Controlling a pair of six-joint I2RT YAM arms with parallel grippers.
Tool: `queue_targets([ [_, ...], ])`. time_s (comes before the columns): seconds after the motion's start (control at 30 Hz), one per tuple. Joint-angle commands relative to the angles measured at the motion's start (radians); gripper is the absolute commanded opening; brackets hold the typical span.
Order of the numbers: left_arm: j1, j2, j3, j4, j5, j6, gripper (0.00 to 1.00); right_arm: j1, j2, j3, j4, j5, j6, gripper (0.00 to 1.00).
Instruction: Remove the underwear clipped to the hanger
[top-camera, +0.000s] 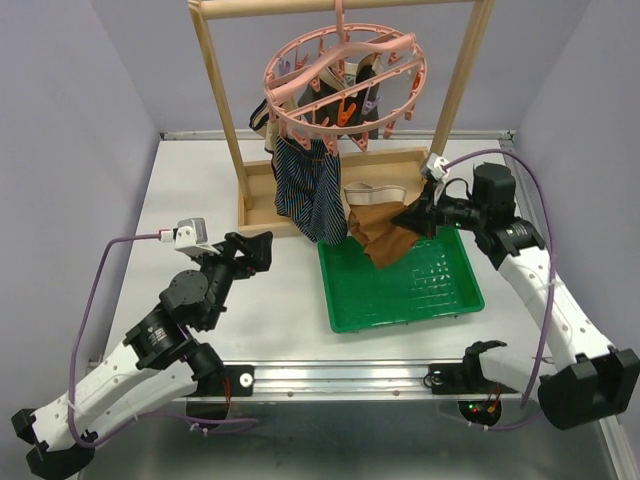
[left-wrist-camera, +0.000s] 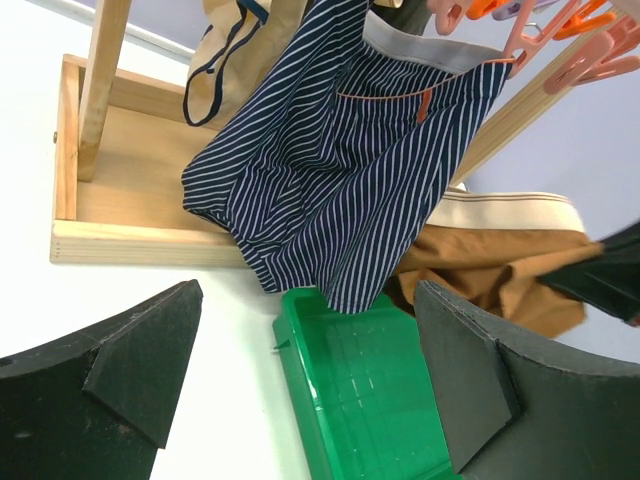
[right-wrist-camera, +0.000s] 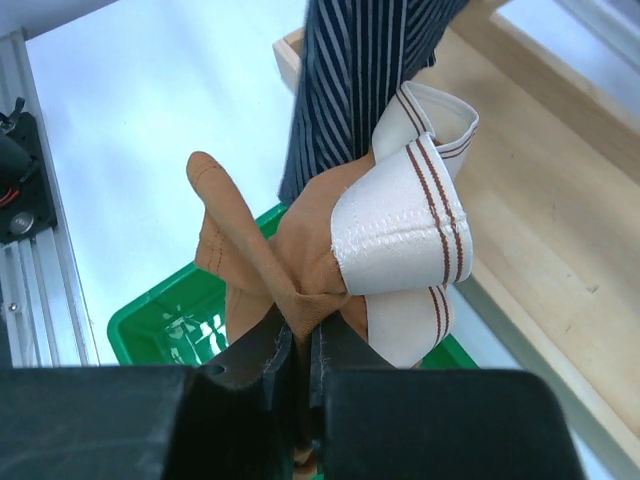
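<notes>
The empty bottom of the green tray is below and back, so the robot's right gripper will next bring the brown underwear (top-camera: 380, 225) down and back and let go of it there.
The pink ring hanger (top-camera: 345, 80) hangs from the wooden frame's top bar. A navy striped underwear (top-camera: 308, 200) (left-wrist-camera: 350, 170) (right-wrist-camera: 360, 90) is clipped to its front and hangs down to the tray's corner. My right gripper (top-camera: 410, 218) (right-wrist-camera: 303, 345) is shut on a pinch of the brown underwear (top-camera: 380, 225) (right-wrist-camera: 290, 260) (left-wrist-camera: 490, 260). It holds it below the ring, over the far end of the green tray, with the beige waistband (right-wrist-camera: 400, 240) looped loose. My left gripper (top-camera: 262, 247) (left-wrist-camera: 308, 290) is open and holds nothing. It is left of the tray and points at the navy piece.
The green tray (top-camera: 330, 290) (left-wrist-camera: 290, 360) (right-wrist-camera: 140, 325) lies in front of the frame's wooden base (top-camera: 260, 205) (left-wrist-camera: 130, 200) (right-wrist-camera: 540, 200). More cloth, beige with dark trim (left-wrist-camera: 215, 80), hangs behind the navy piece. Frame uprights (top-camera: 222, 100) stand on either side of the ring.
</notes>
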Motion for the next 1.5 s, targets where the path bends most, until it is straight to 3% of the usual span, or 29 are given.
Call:
queue_targets([
  [0.0, 0.002, 0.021, 0.010, 0.058, -0.024, 0.011, 0.99, -0.007, -0.121, -0.046, -0.021, -0.018, -0.063, 0.01],
  [0.27, 0.002, 0.037, 0.016, 0.067, -0.019, 0.018, 0.99, -0.041, -0.262, -0.164, -0.130, 0.099, -0.164, 0.01],
  [0.57, 0.002, 0.049, 0.023, 0.073, -0.022, 0.023, 0.99, -0.081, -0.303, -0.291, -0.184, 0.240, -0.335, 0.01],
  [1.2, 0.002, 0.106, 0.056, 0.127, -0.007, 0.052, 0.99, -0.093, -0.245, -0.428, -0.196, 0.326, -0.457, 0.02],
  [1.33, 0.002, 0.136, 0.063, 0.163, 0.015, 0.057, 0.99, -0.093, -0.182, -0.424, -0.196, 0.332, -0.470, 0.09],
  [1.47, 0.002, 0.179, 0.077, 0.218, 0.053, 0.055, 0.99, -0.093, -0.086, -0.408, -0.196, 0.336, -0.459, 0.24],
])
